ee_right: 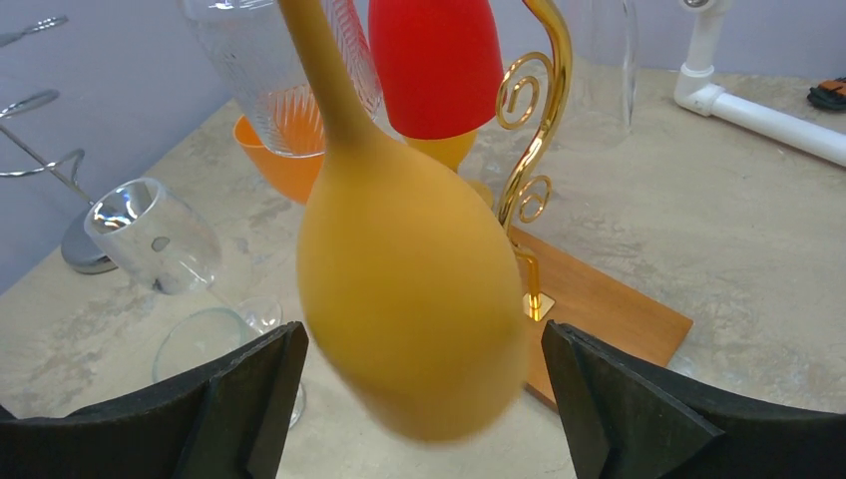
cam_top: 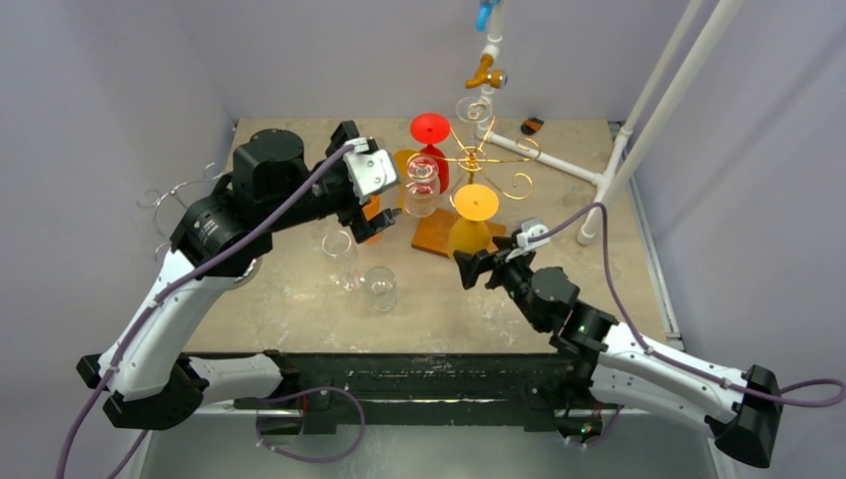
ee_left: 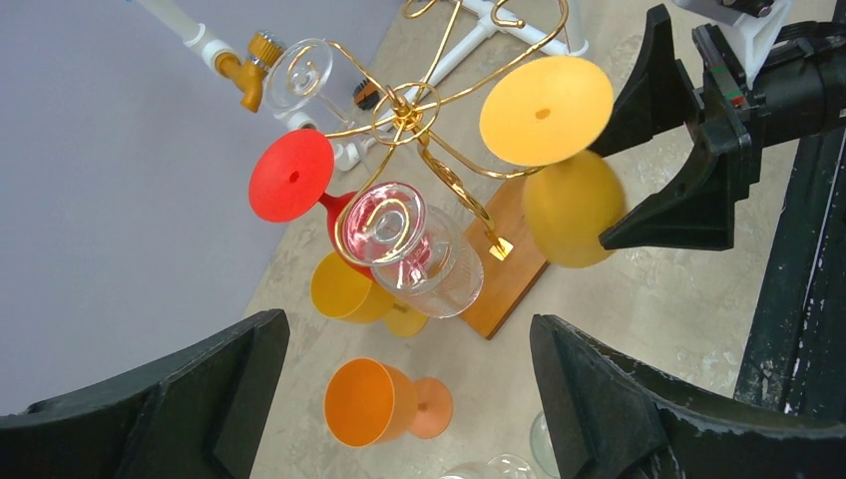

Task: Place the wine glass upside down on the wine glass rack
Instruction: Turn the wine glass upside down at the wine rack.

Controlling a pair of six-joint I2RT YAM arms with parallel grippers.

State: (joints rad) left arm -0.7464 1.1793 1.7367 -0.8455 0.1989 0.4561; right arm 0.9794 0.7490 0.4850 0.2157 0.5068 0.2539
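The glass already hangs, so my right gripper will next rise outward and close at the rack's empty curl (cam_top: 523,185), outward and above, beside the yellow foot.
A yellow wine glass (ee_right: 414,289) hangs upside down by its foot (cam_top: 476,202) from the gold wire rack (cam_top: 472,158) on a wooden base (cam_top: 431,237). Its bowl looks blurred. My right gripper (ee_right: 424,399) is open, its fingers either side of that bowl without touching it; the same gripper (ee_left: 648,160) shows from the left wrist view. A red glass (ee_left: 291,175) and a clear glass (ee_left: 414,249) also hang upside down on the rack. My left gripper (ee_left: 409,399) is open and empty, above an orange glass (ee_left: 374,401) standing upright.
Two clear glasses (cam_top: 339,249) (cam_top: 380,287) stand on the table left of the rack, and a yellow-orange glass (ee_left: 344,289) stands upright by the base. A silver wire rack (cam_top: 180,195) stands at the left edge. White pipes (cam_top: 559,160) run behind and to the right.
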